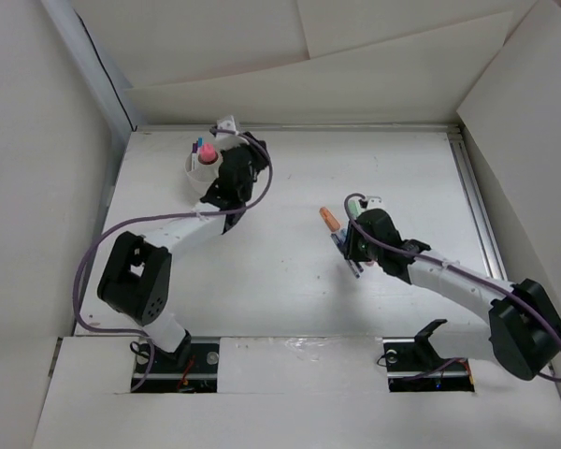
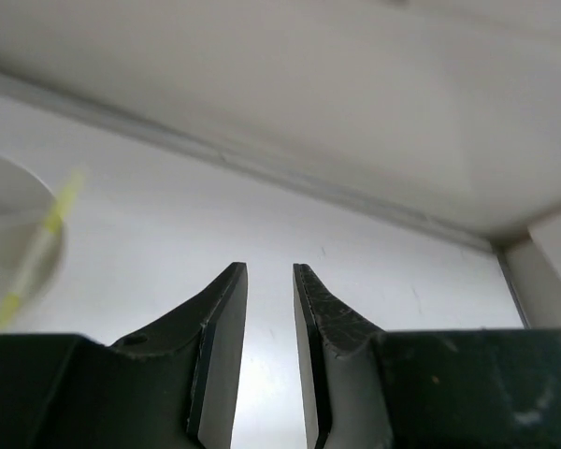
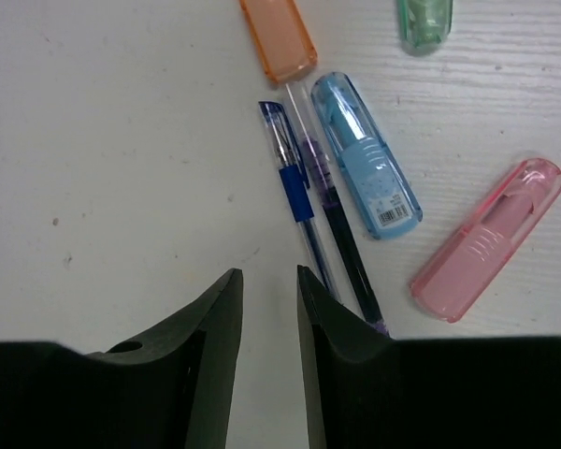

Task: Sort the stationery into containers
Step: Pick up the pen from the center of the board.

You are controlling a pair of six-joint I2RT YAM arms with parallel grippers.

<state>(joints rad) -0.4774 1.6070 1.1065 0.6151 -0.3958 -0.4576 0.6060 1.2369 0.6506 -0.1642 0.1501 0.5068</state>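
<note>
My right gripper has the blue pen's clear body (image 1: 352, 267) (image 3: 319, 256) running under one finger, so it will go down toward the blue pen next, with its fingers on both sides of the near part of the blue pen's body.
The white cup (image 1: 198, 168) stands at the back left with a pink-capped glue stick (image 1: 207, 154) upright in it. In the left wrist view the cup (image 2: 9, 201) is at the left edge and holds a yellow pen (image 2: 47, 229). My left gripper (image 1: 227, 138) (image 2: 269, 271) is just right of the cup, slightly open and empty. My right gripper (image 1: 355, 245) (image 3: 269, 276) is slightly open and empty, low over the table. Ahead and to its right lie a blue pen (image 3: 294, 187), a dark pen (image 3: 341, 229), and orange (image 3: 278, 37), blue (image 3: 366, 154), pink (image 3: 488, 238) and green (image 3: 424, 21) sticks.
White walls enclose the table on three sides, and the back wall (image 2: 355, 84) is close in front of my left gripper. A metal rail (image 1: 477, 210) runs along the right edge. The orange stick (image 1: 329, 220) and the green stick (image 1: 355, 204) show beside my right wrist.
</note>
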